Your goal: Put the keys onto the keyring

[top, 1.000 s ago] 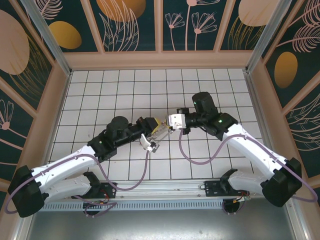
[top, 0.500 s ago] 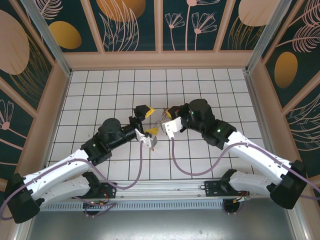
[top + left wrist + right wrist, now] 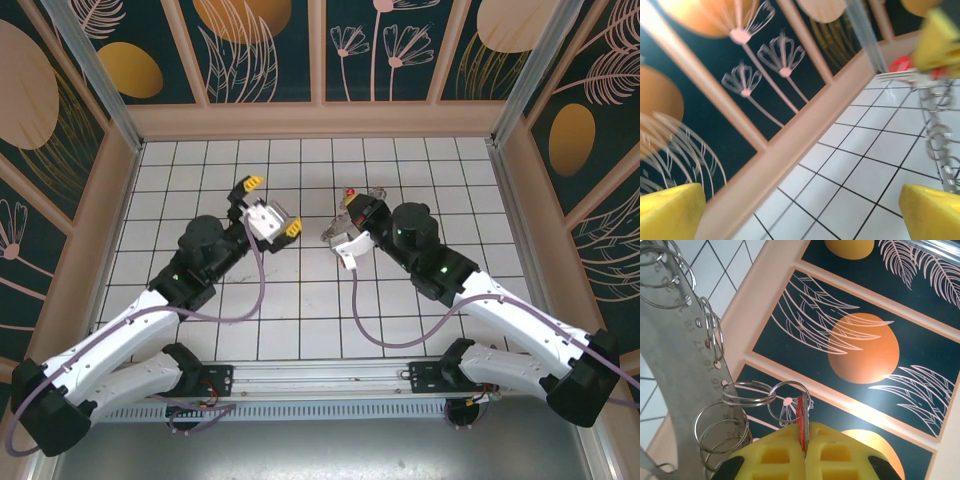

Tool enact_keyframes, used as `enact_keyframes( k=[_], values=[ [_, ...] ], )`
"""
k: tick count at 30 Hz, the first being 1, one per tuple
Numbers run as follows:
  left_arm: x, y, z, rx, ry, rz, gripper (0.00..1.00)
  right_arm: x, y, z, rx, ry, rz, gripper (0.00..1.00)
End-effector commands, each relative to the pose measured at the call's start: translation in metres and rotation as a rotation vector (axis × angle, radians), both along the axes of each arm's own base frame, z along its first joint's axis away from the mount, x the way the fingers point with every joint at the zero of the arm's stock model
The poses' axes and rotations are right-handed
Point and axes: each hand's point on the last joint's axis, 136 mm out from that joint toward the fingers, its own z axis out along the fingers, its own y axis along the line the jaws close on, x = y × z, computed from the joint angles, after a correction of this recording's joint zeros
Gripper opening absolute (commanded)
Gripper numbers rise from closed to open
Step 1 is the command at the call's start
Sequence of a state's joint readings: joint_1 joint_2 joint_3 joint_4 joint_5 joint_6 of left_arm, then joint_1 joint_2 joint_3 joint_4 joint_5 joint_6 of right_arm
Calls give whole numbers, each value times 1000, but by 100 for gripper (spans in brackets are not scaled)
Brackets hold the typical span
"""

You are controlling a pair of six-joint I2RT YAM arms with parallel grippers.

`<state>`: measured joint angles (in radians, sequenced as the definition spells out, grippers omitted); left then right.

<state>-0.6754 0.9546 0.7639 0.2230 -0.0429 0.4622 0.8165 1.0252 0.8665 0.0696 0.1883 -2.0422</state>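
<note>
My right gripper lowers back to the near tiles next, then releases the key, since the key (image 3: 349, 192) is linked to the keyring.
My right gripper (image 3: 805, 442) is shut on a key (image 3: 801, 421) with a red head, held edge-on between the yellow pads. A small split ring (image 3: 789, 401) hangs from the key and links into the keyring (image 3: 687, 355), a grey metal band with numbered holes and several wire loops. From above, the right gripper (image 3: 352, 207) holds the red key (image 3: 349, 192) off the floor, with the keyring (image 3: 374, 193) dangling beside it. My left gripper (image 3: 272, 206) stands open and empty about two tiles to its left. In the left wrist view, the left gripper (image 3: 801, 212) faces the back wall, with the key (image 3: 901, 65) and keyring (image 3: 938, 135) at upper right.
The white tiled floor (image 3: 300, 300) is boxed in by a pink rim and patterned walls (image 3: 320, 120). Purple cables (image 3: 360, 300) loop from both arms over the near tiles. The back wall rim (image 3: 790, 145) lies close ahead of the left gripper.
The grippers met at the centre a second ago. The left one has since opened and drawn back to the upper left. The right one has turned and lifted, still holding the key and keyring.
</note>
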Motion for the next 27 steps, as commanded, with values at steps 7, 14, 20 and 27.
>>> enact_keyframes(
  k=[7, 14, 20, 27],
  values=[
    [50, 25, -45, -357, 461, 47, 99, -2, -8, 72, -35, -155, 1, 0],
    [88, 92, -76, -706, 707, 269, 99, -26, 21, 27, 48, 122, 24, 0],
    [93, 111, -92, -732, 768, 313, 99, -63, 43, -31, 97, 399, 19, 0],
    [88, 140, -109, -694, 686, 432, 99, -105, 57, -99, 216, 766, 28, 0]
  ],
)
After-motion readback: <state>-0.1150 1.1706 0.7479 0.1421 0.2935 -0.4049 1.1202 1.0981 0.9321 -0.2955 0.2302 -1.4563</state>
